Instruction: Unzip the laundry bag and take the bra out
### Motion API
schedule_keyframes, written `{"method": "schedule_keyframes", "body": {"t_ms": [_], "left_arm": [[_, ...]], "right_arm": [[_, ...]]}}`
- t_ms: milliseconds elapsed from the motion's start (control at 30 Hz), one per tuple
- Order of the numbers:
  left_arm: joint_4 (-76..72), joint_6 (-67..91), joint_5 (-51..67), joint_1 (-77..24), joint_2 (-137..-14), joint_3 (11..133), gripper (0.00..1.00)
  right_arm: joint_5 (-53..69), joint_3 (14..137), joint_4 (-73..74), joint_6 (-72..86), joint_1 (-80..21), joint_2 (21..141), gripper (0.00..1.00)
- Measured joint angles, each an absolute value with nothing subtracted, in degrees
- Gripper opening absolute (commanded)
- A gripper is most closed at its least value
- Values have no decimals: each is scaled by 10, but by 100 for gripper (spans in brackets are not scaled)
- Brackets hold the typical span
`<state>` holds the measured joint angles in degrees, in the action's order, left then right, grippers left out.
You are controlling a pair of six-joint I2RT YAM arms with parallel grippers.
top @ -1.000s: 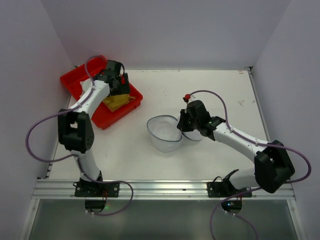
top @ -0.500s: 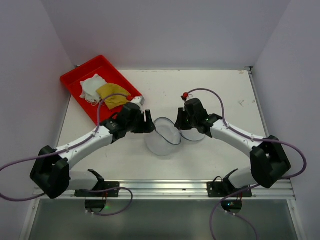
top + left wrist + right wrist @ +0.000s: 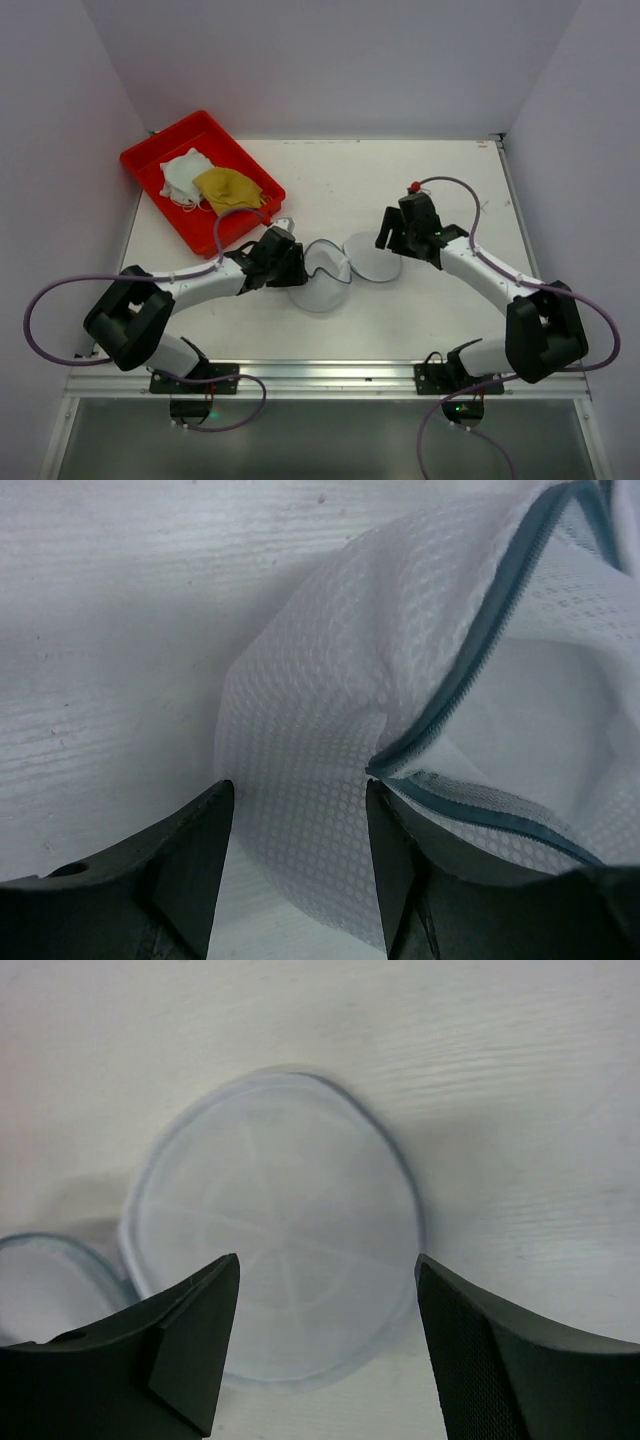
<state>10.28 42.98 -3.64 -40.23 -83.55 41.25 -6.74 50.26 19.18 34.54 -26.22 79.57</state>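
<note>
My right gripper lowers and shifts away from the laundry bag's body next to straddle the lid's outer zip edge (image 3: 401, 265) (image 3: 421, 1232), which sits beside one fingertip.
The laundry bag (image 3: 322, 282) lies unzipped mid-table as a white mesh bowl, its round lid half (image 3: 372, 256) flat beside it. Nothing shows inside. My left gripper (image 3: 298, 266) is at the bowl's left rim; in the left wrist view the left gripper (image 3: 297, 790) is open, straddling the mesh wall (image 3: 320, 710) near the dark zip (image 3: 480, 650), without pinching it. My right gripper (image 3: 386, 240) hangs open just right of the lid; the right gripper (image 3: 327, 1260) frames the lid (image 3: 270, 1220) below it. The mustard-yellow bra (image 3: 230, 188) lies in the red tray.
The red tray (image 3: 150, 158) sits at the back left with a crumpled white cloth (image 3: 184, 176) next to the bra. Purple cables loop off both arms. White walls close in the table on three sides.
My left arm left the bra in the tray and swung down to the bag's left rim, jaws narrowing. My right gripper opened and drew back to the right; the lid dropped flat.
</note>
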Motion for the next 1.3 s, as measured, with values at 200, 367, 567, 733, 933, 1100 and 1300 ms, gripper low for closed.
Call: {"method": "schedule_keyframes", "body": {"t_ms": [200, 367, 567, 733, 933, 1100, 1300], "left_arm": [[89, 434, -44, -403, -840, 390, 58], [77, 435, -50, -403, -840, 385, 57], [74, 435, -54, -403, -840, 385, 57], [74, 435, -58, -403, -840, 385, 57], [74, 433, -67, -403, -840, 385, 57], [80, 425, -78, -403, -840, 387, 55], [101, 409, -98, -403, -846, 425, 48]], "right_arm": [[-48, 448, 197, 388, -149, 792, 73], [12, 429, 180, 406, -123, 827, 66], [82, 425, 145, 417, -124, 861, 63], [123, 425, 114, 424, -124, 880, 49], [134, 425, 107, 424, -124, 895, 3], [108, 428, 129, 390, -133, 837, 0], [-10, 490, 180, 319, -217, 727, 0]]}}
